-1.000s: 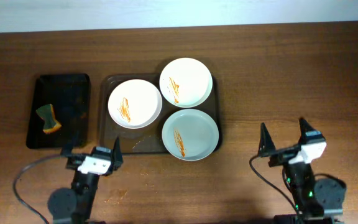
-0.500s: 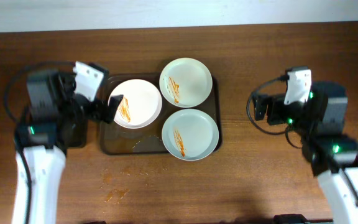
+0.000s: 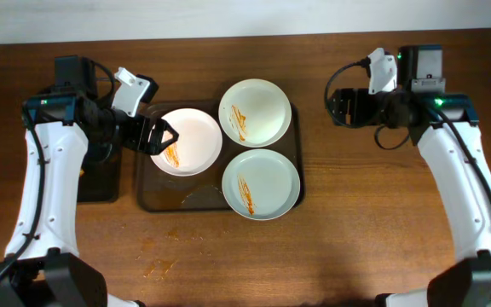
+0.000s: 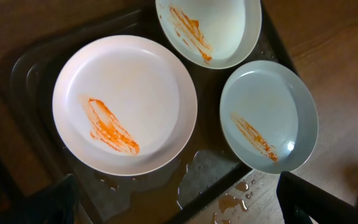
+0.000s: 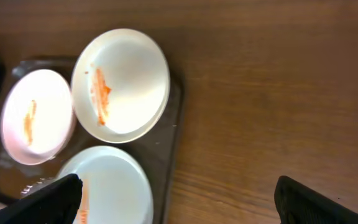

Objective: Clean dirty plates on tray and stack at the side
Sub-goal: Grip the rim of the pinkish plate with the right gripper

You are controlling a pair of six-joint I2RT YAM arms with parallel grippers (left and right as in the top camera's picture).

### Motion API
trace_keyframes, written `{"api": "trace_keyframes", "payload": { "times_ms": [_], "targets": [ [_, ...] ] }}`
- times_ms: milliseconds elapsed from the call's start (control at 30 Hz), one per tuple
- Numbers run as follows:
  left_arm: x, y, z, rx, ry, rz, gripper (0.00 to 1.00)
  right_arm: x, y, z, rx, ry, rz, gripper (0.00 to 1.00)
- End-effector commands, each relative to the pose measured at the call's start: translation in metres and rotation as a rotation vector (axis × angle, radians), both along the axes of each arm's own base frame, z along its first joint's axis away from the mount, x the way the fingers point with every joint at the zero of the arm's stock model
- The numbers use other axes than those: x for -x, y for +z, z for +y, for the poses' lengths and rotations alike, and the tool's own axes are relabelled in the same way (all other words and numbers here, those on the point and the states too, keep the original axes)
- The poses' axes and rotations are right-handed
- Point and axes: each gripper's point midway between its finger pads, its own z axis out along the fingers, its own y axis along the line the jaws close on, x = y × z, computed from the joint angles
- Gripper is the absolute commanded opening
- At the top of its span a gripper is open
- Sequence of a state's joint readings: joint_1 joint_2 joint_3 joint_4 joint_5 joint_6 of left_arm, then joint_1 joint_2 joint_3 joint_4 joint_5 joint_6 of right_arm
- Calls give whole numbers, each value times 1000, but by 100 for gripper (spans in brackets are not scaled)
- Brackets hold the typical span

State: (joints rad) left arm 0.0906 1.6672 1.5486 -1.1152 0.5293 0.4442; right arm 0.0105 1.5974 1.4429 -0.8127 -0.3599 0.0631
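The plate by my left gripper still has sauce streaks, so next my right gripper moves across the tray and down onto its rim facing the other plates.
Three white plates with orange sauce streaks lie on the dark brown tray (image 3: 148, 193): one at left (image 3: 190, 141), one at back right (image 3: 256, 112), one at front right (image 3: 261, 183). All three show in the left wrist view (image 4: 124, 102) (image 4: 210, 28) (image 4: 269, 115) and the right wrist view (image 5: 37, 115) (image 5: 122, 84) (image 5: 114, 186). My left gripper (image 3: 162, 136) is open and empty above the left plate's left edge. My right gripper (image 3: 339, 107) is open and empty over bare table, right of the tray.
A smaller black tray (image 3: 101, 175) lies left of the brown tray, mostly hidden under my left arm. Sauce and liquid are smeared on the brown tray's front (image 4: 166, 199), with drops on the wooden table (image 3: 160, 266) before it.
Both arms reached forward from the table's front edge and swung inward. The left gripper came over the left plate; the right gripper came right of the tray. The plates have not moved.
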Motion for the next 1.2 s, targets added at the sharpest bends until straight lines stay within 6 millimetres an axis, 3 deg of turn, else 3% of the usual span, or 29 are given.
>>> {"api": "trace_keyframes", "payload": {
  "times_ms": [0,67,133,233,367,467,533,700,800,933,1167],
  "targets": [
    [-6,10,-6,38,-8,-32,99,-4,-3,34,-62,-2,37,98],
    [-16,4,13,-29,138,-6,99,-6,-5,50,-39,4,35,98],
    [-31,-2,51,-155,413,12,99,-10,-6,75,-10,25,31,96],
    [-48,10,82,-241,599,-57,99,-23,-5,111,-18,25,37,92],
    [-59,20,87,-238,638,-112,99,-34,-28,172,-32,71,69,88],
    [-60,21,74,-175,598,-104,99,-27,-54,213,-43,114,97,81],
    [-60,21,73,-168,592,-101,99,-22,-75,238,-54,109,130,72],
    [-55,17,89,-217,636,-88,99,-7,-118,259,-42,65,233,48],
    [-54,17,98,-219,657,-83,99,-2,-143,264,-36,17,291,40],
    [-53,16,99,-221,658,-80,99,-1,-172,264,-27,-19,344,32],
    [-52,13,100,-232,663,-72,99,-16,-187,272,-66,-67,317,29]
  ]
}}
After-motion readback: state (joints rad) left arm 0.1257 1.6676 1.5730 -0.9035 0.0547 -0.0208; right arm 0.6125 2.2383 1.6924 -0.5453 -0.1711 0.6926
